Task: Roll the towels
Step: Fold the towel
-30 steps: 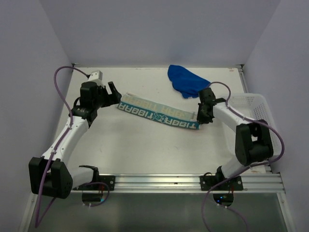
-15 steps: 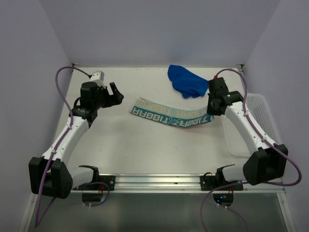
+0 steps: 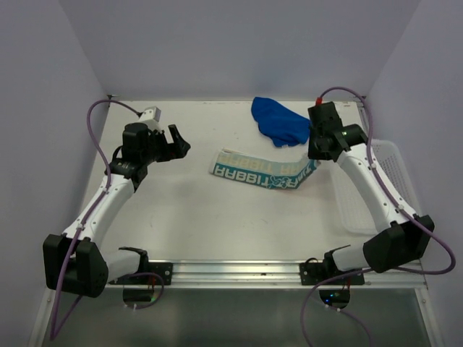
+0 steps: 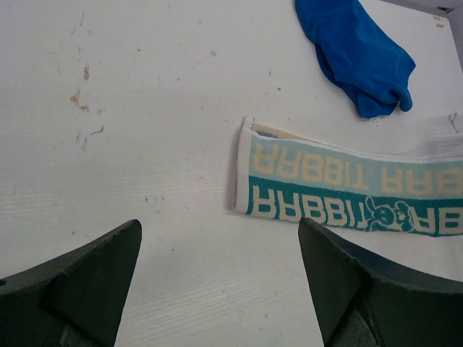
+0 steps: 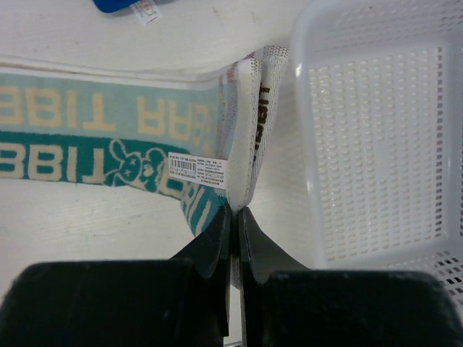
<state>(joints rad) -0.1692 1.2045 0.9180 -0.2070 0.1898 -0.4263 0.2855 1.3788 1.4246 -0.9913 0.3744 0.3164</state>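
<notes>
My right gripper will first carry the patterned towel's lifted end across the towel, then down toward the towel's flat end (image 3: 221,164).
The patterned towel (image 3: 262,172) lies as a long folded strip across the middle of the table, teal and pale with block lettering. Its left end (image 4: 249,173) lies flat ahead of my left gripper (image 3: 179,139), which is open and holds nothing, a short way left of that end. My right gripper (image 3: 312,153) is shut on the patterned towel's right end (image 5: 246,144), lifting that end off the table. The blue towel (image 3: 281,121) lies bunched at the back of the table, just left of my right gripper, also in the left wrist view (image 4: 354,52).
A white mesh basket (image 3: 387,188) stands at the table's right edge, close to the right of my right gripper and seen in its wrist view (image 5: 376,130). Walls close in the back and both sides of the table.
My right gripper has pulled the patterned towel to the right and toward the back, raising its right end. The towel's left end slid away from my left gripper, which stayed nearly still.
</notes>
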